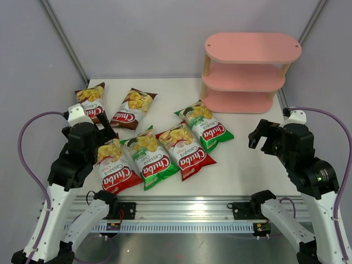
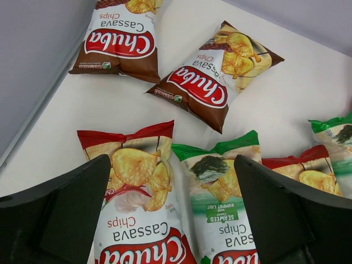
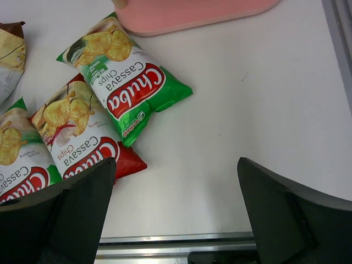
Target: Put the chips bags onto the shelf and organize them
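My left gripper tilts and goes down and outward to the wall-side brown bag below next, onto its flat-seamed near corner (image 2: 150,76) by the other brown bag.
Six chips bags lie flat on the white table: two brown (image 1: 91,100) (image 1: 133,108) at the back left, then a row of red (image 1: 115,165), green (image 1: 149,157), red (image 1: 185,149) and green (image 1: 204,125). The pink shelf (image 1: 247,71) stands at the back right, all three boards bare. My left gripper (image 1: 104,132) is open and empty above the left red bag (image 2: 137,203) and its green neighbour (image 2: 225,203). My right gripper (image 1: 258,137) is open and empty over bare table (image 3: 220,110), right of the rightmost green bag (image 3: 124,77).
The shelf's bottom board (image 3: 192,11) shows at the top of the right wrist view. A metal rail (image 1: 181,212) runs along the table's near edge. Grey walls close in the left, back and right sides.
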Robot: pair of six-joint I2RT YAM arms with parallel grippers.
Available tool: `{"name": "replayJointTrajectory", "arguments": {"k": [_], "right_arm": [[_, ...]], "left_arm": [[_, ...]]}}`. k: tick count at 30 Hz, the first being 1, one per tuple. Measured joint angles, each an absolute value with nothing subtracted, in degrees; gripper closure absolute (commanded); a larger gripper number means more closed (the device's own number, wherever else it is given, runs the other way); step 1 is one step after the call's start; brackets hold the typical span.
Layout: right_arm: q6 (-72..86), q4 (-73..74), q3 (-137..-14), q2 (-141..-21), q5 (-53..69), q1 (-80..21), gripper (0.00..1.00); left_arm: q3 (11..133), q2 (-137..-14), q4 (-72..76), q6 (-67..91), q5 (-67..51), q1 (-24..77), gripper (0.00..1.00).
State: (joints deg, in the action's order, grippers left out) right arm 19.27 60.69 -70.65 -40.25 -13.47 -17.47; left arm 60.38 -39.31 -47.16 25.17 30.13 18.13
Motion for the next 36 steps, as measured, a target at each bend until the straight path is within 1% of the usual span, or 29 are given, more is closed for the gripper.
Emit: {"name": "replayJointTrajectory", "arguments": {"k": [8, 15, 18, 21, 23, 28, 31, 36], "right_arm": [[19.29, 59.33, -70.57, -38.24, -13.39, -17.47, 0.00], [20.05, 55.29, -65.78, -34.28, -10.76, -17.47, 0.01], [21.23, 53.10, -62.83, -31.48, -8.75, -17.47, 0.01], [23.05, 50.33, -60.29, -28.69, -6.13, -17.47, 0.01], [24.03, 48.86, -59.27, -27.62, -4.58, -17.47, 0.00], [25.76, 46.57, -57.98, -27.22, 0.32, -17.47, 0.01], [25.93, 46.15, -57.98, -27.22, 2.74, -17.47, 0.00], [25.82, 46.17, -57.98, -27.22, 5.41, -17.50, 0.01]], "left_arm": [[60.38, -39.48, -47.88, 27.00, 31.59, 18.13, 0.01], [59.68, -43.66, -46.22, 37.43, 29.95, 16.97, 0.01], [58.28, -47.48, -43.07, 40.91, 24.47, 11.25, 0.01], [56.40, -52.90, -38.52, 43.70, 17.41, 2.87, 0.01], [55.16, -57.63, -34.79, 45.65, 13.45, -2.61, 0.01], [51.33, -67.85, -23.18, 50.22, 2.72, -12.80, 0.01], [49.54, -74.02, -16.23, 52.80, -2.22, -17.21, 0.01], [49.36, -82.87, -5.13, 56.05, -6.85, -20.23, 0.01]]}}
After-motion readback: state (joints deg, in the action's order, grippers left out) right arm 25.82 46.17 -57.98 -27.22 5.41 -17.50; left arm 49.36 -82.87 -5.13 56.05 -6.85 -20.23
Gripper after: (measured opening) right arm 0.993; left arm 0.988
